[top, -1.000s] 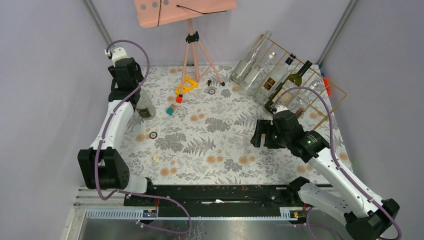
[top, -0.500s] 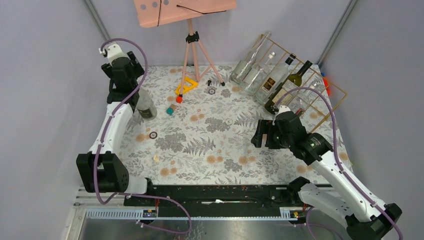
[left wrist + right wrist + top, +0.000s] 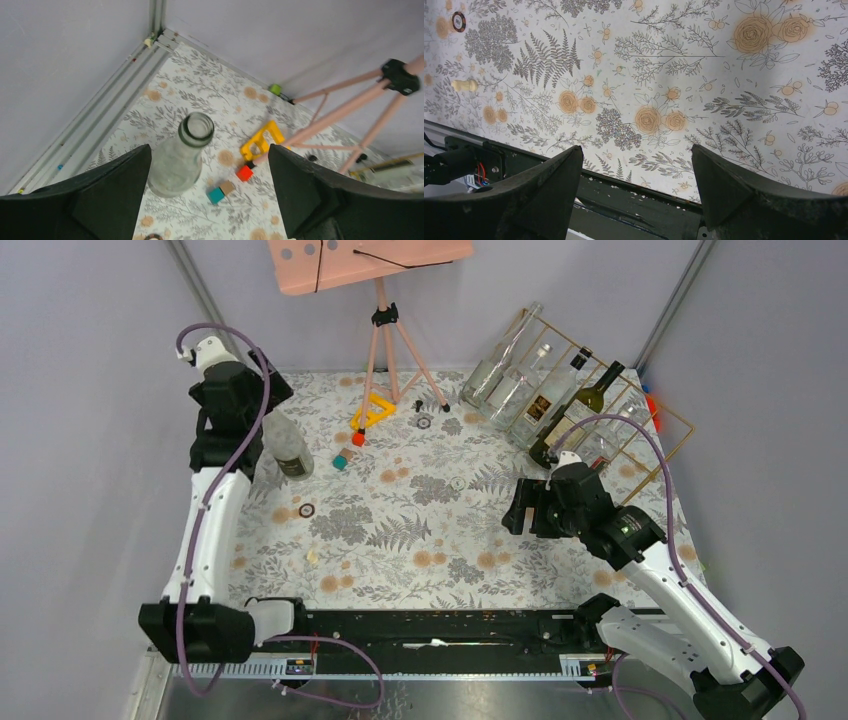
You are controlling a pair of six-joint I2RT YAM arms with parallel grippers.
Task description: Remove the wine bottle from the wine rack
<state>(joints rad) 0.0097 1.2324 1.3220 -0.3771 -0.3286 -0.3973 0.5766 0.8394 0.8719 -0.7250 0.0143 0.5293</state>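
Observation:
My right gripper reaches outward, to the right in the top view, and straddles the clear end bottle's neck (image 3: 627,410) next. That neck is slimmer than the bottle's body.
A clear glass wine bottle (image 3: 287,448) with a dark label stands upright on the table at the far left, mouth open to the top (image 3: 196,128). My left gripper (image 3: 245,425) hovers above and just behind it, open; in the left wrist view the gripper (image 3: 209,150) has its jaws wide apart and clear of the glass. The gold wire wine rack (image 3: 640,425) leans at the back right and holds several bottles, among them a dark green one (image 3: 585,405). My right gripper (image 3: 520,508) hangs open in front of the rack, empty over the tablecloth (image 3: 636,147).
A pink tripod stand (image 3: 385,335) rises at the back centre, with a yellow frame (image 3: 372,412) at its foot. Small red (image 3: 244,173), teal (image 3: 216,195) and brown (image 3: 227,187) blocks lie right of the bottle. Small round discs dot the floral cloth. Grey walls close in on both sides.
My left gripper has opened off the clear bottle and lifted up and back to the left; the bottle stays standing. The right arm has barely moved.

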